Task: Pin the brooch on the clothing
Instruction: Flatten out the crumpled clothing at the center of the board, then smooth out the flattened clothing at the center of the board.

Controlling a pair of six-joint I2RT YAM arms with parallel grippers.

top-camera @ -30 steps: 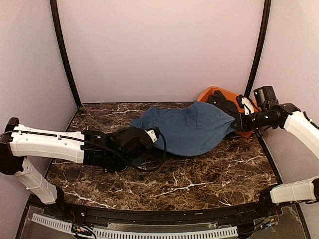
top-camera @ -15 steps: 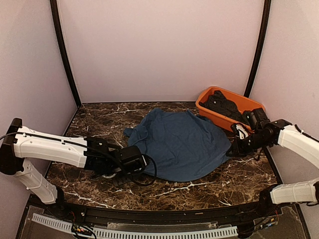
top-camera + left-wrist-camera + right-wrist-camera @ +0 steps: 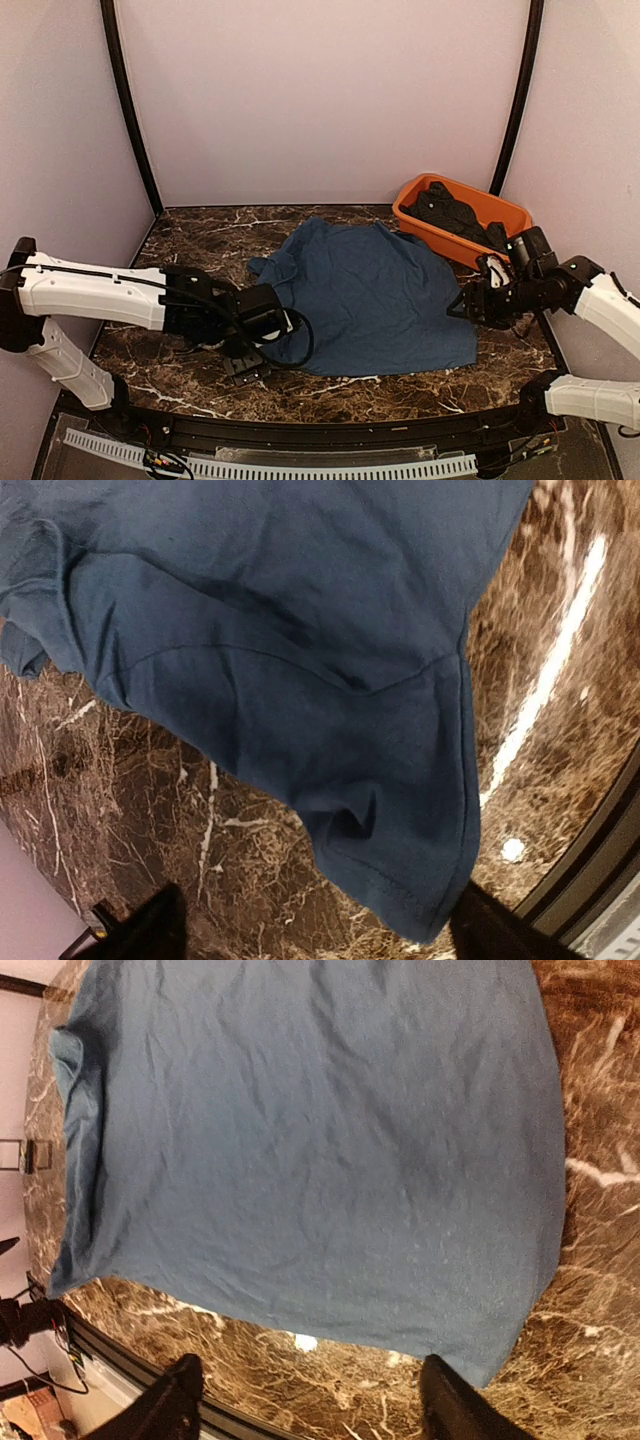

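My left gripper swings outward along the shirt's side and down onto the shirt's bunched sleeve end [image 3: 262,267] [image 3: 22,648] next, as it lies crumpled beside the flat shirt.
The clothing, a navy-blue T-shirt [image 3: 370,295], lies spread flat on the marble table [image 3: 180,240]. My left gripper [image 3: 262,345] stands open at the shirt's near-left edge. In the left wrist view a sleeve corner of the shirt [image 3: 400,860] lies on the marble just ahead of the left gripper [image 3: 320,942], and nothing is held. My right gripper [image 3: 462,303] is open at the shirt's right edge. In the right wrist view the shirt's hem [image 3: 330,1220] lies beyond the open right gripper [image 3: 310,1405], untouched. The brooch is out of view.
An orange tub [image 3: 452,245] holding dark cloth [image 3: 450,212] stands at the back right corner, just behind my right arm. The black front rail [image 3: 330,425] runs along the near table edge. Purple walls close in the table on three sides.
Both grippers held the shirt and lowered it onto the table toward the front. Now both have opened and let go, and the shirt lies flatter and wider.
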